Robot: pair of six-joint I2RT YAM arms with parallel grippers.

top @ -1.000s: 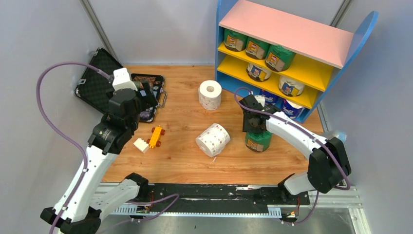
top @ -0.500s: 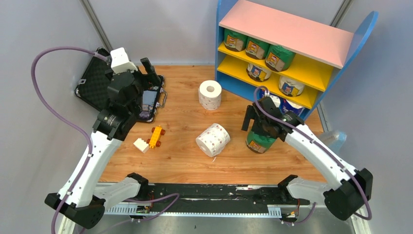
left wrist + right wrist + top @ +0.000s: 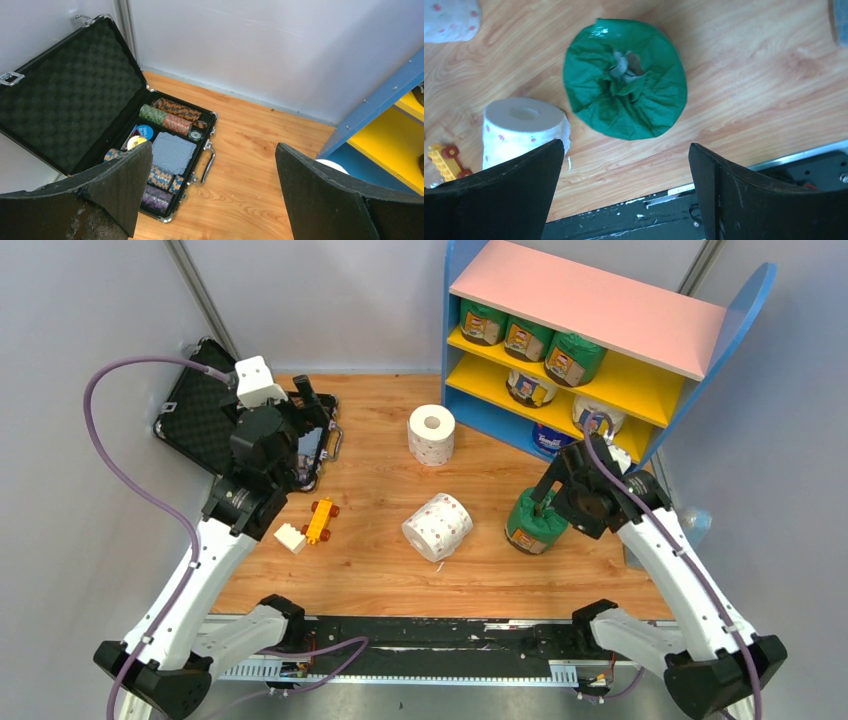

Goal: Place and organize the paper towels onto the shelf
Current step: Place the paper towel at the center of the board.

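I need to lower and tilt my right gripper next onto the crumpled wrapper (image 3: 550, 512) (image 3: 640, 109) beside the green-wrapped roll's top hole, since its loose folds offer a narrower hold than the wide roll.
A green-wrapped paper towel roll (image 3: 533, 523) (image 3: 625, 80) stands upright on the table, free. My right gripper (image 3: 549, 500) (image 3: 625, 150) hovers just above and beside it, open and empty. Two bare dotted rolls are on the table, one upright (image 3: 431, 434) and one lying on its side (image 3: 438, 526) (image 3: 521, 127). The shelf (image 3: 590, 300) holds green rolls (image 3: 520, 338) on its upper yellow board, cream ones (image 3: 530, 387) below, and a blue-and-white one (image 3: 548, 440) at the bottom. My left gripper (image 3: 308, 412) (image 3: 214, 150) is open and empty over the black case.
An open black case (image 3: 200, 420) (image 3: 60, 100) with poker chips lies at the far left. An orange toy car (image 3: 321, 519) and a white block (image 3: 290, 537) sit near it. A black rail (image 3: 430, 635) runs along the near edge. Grey walls close in on both sides.
My right gripper opened, let go of the green roll and drew back to the right; the roll now stands alone. My left arm swung up over the case.
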